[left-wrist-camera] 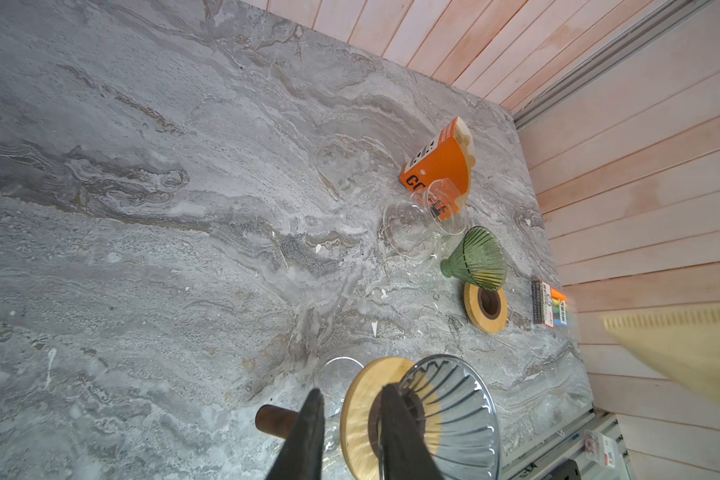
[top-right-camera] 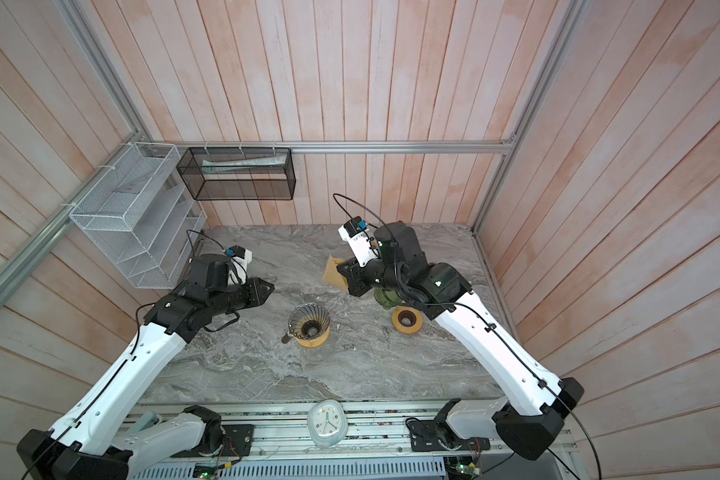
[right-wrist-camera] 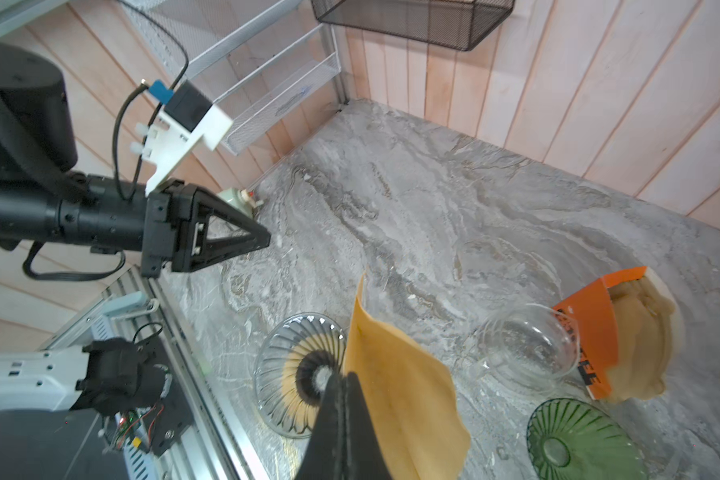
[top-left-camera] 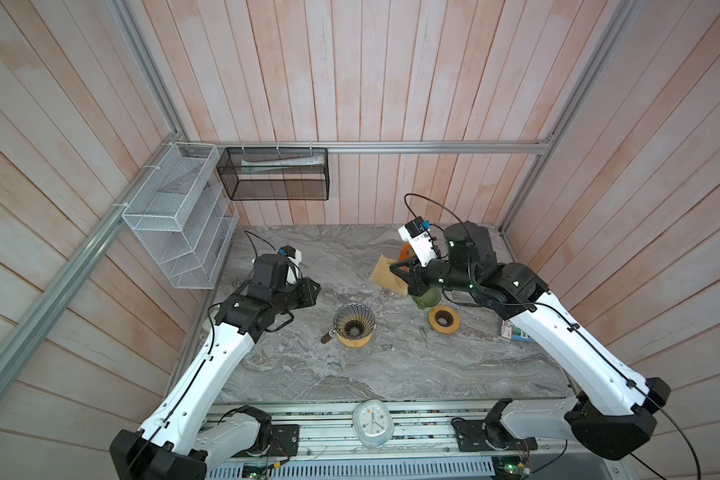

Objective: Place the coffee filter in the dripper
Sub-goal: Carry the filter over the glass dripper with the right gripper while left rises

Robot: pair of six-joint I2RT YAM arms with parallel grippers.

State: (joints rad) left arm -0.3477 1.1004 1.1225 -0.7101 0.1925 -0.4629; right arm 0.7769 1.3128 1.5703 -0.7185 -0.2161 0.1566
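Note:
My right gripper brings the filter back and down into the dripper's opening [top-left-camera: 354,319] [right-wrist-camera: 301,373] next and releases, since that lies below the gripper and back toward my base.
The dripper [top-left-camera: 353,323], clear ribbed glass on a wooden collar over a glass carafe, stands mid-table in both top views [top-right-camera: 308,322]. My right gripper [right-wrist-camera: 344,382] is shut on a tan paper coffee filter [right-wrist-camera: 400,386]. It holds the filter in the air behind and to the right of the dripper [top-left-camera: 385,276]. In the right wrist view the dripper [right-wrist-camera: 292,374] lies just beyond the filter's edge. My left gripper [left-wrist-camera: 352,399] is open and empty, hovering to the left of the dripper [left-wrist-camera: 454,411]. The filter shows blurred at the edge of the left wrist view [left-wrist-camera: 691,349].
An orange filter box [right-wrist-camera: 591,324], an upright empty glass carafe [right-wrist-camera: 524,349], a green dripper [right-wrist-camera: 574,440] and a loose wooden ring [top-left-camera: 454,326] crowd the right rear. A small card pack [left-wrist-camera: 549,303] lies by the right wall. Wire racks [top-left-camera: 171,216] hang at the left, and a clock [top-left-camera: 373,424] sits at the front edge.

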